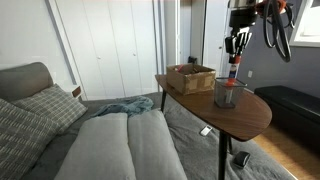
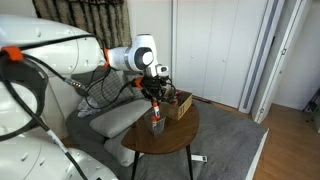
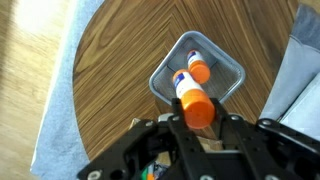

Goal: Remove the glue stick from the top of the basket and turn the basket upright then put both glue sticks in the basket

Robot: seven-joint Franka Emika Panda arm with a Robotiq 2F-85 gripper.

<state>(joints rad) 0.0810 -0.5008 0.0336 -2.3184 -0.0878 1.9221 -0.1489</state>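
Observation:
My gripper will lower the second glue stick into the basket's opening point(image 1: 229, 84) point(image 3: 214, 82) and let go of it beside the first glue stick, because that opening is below my gripper.
The grey wire-mesh basket point(image 3: 225, 68) stands upright on the round wooden table point(image 3: 120, 70); it shows in both exterior views point(image 1: 227, 92) point(image 2: 157, 124). One red-orange glue stick point(image 3: 198, 68) with a white body lies inside it. My gripper point(image 3: 197, 112) is shut on the second glue stick point(image 3: 192, 98), held end-down right above the basket's mouth. In the exterior views the gripper point(image 1: 233, 68) point(image 2: 156, 101) hangs just over the basket with the held stick point(image 1: 233, 72) point(image 2: 156, 106) in its fingers.
A brown cardboard box point(image 1: 190, 77) point(image 2: 178, 103) sits on the table beside the basket. A sofa with cushions and a blanket point(image 1: 100, 125) stands next to the table. A dark bench point(image 1: 295, 105) is behind. The table's edge point(image 3: 70, 110) is near, with grey carpet below.

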